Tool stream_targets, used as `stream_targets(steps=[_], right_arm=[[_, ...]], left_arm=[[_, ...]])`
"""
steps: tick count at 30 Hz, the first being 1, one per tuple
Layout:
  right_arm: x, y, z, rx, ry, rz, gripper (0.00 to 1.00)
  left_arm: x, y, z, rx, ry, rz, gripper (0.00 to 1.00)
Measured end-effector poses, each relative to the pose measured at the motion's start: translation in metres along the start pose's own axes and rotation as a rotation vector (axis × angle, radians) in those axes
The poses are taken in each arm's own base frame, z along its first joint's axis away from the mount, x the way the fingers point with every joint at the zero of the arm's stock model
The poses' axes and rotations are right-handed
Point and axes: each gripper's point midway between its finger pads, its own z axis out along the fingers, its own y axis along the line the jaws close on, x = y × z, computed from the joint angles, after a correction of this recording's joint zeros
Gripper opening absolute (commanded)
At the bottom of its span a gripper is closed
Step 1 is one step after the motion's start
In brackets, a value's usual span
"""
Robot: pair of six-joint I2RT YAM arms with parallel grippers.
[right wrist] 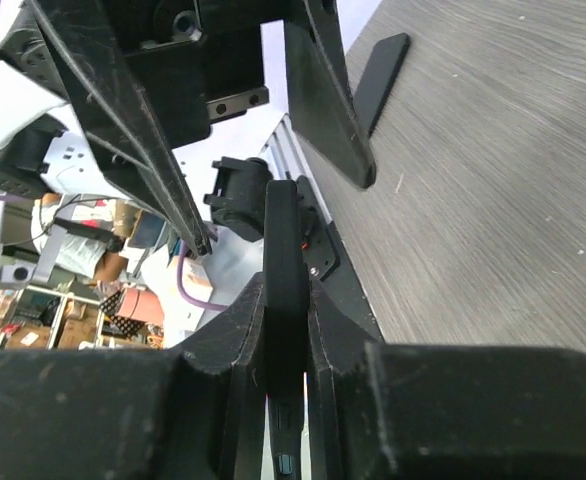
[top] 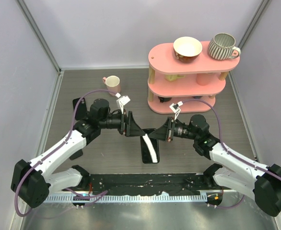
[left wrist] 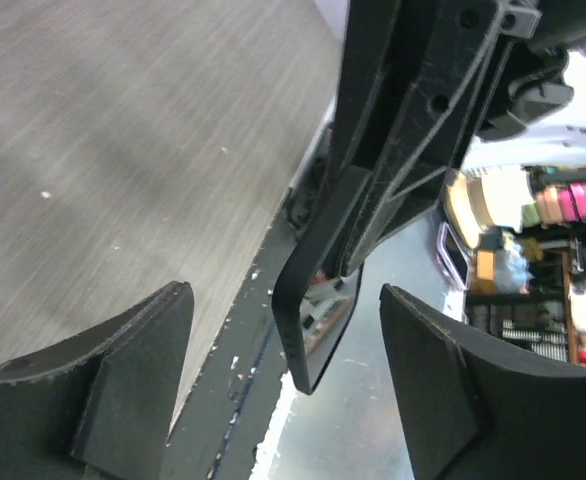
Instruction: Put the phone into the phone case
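Observation:
My right gripper is going to move down next, lay the tilted phone flat on the bare tabletop below and let go of the phone, since that spot is clear of the shelf.
The phone, a glossy black slab with a bright reflection, hangs tilted above the table's middle. My right gripper is shut on its upper end; in the right wrist view the phone stands edge-on, clamped in that gripper. My left gripper is open and faces the right one. In the left wrist view the phone's lower end hangs between the spread jaws of that gripper, touching neither. The phone case, a matte black shell, lies flat at the left behind the left arm, partly hidden; it also shows in the right wrist view.
A pink three-tier shelf stands at the back right with a bowl and a striped mug on top. A pink mug stands at the back centre-left. A black strip runs along the near edge.

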Motion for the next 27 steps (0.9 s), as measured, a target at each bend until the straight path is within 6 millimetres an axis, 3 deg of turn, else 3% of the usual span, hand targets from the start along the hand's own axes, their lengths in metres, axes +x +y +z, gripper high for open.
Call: stream_targets(steps=[2,8,16,20,24,27], right_arm=[[0.000,-0.007,0.000,0.029,-0.006,-0.002,0.01],[0.001,-0.038,0.001,0.149,-0.043,-0.001,0.01],[0.017,-0.120,0.007,0.411,-0.040,0.096,0.01],[0.030,-0.153,0.013,0.494,0.008,0.153,0.01],[0.027,-0.176,0.023,0.523,0.027,0.196,0.04],[0.025,-0.184,0.021,0.528,0.018,0.237,0.14]], left_arm=[[-0.004,0.011,-0.001,-0.071,-0.021,0.005,0.99],[-0.020,0.044,-0.023,-0.354,-0.115,0.042,1.00],[-0.050,0.072,-0.088,-0.732,-0.341,0.150,1.00],[-0.052,0.079,-0.112,-0.840,-0.397,0.174,1.00],[-0.050,0.086,-0.123,-0.903,-0.409,0.172,1.00],[-0.047,0.091,-0.128,-0.942,-0.401,0.167,1.00]])
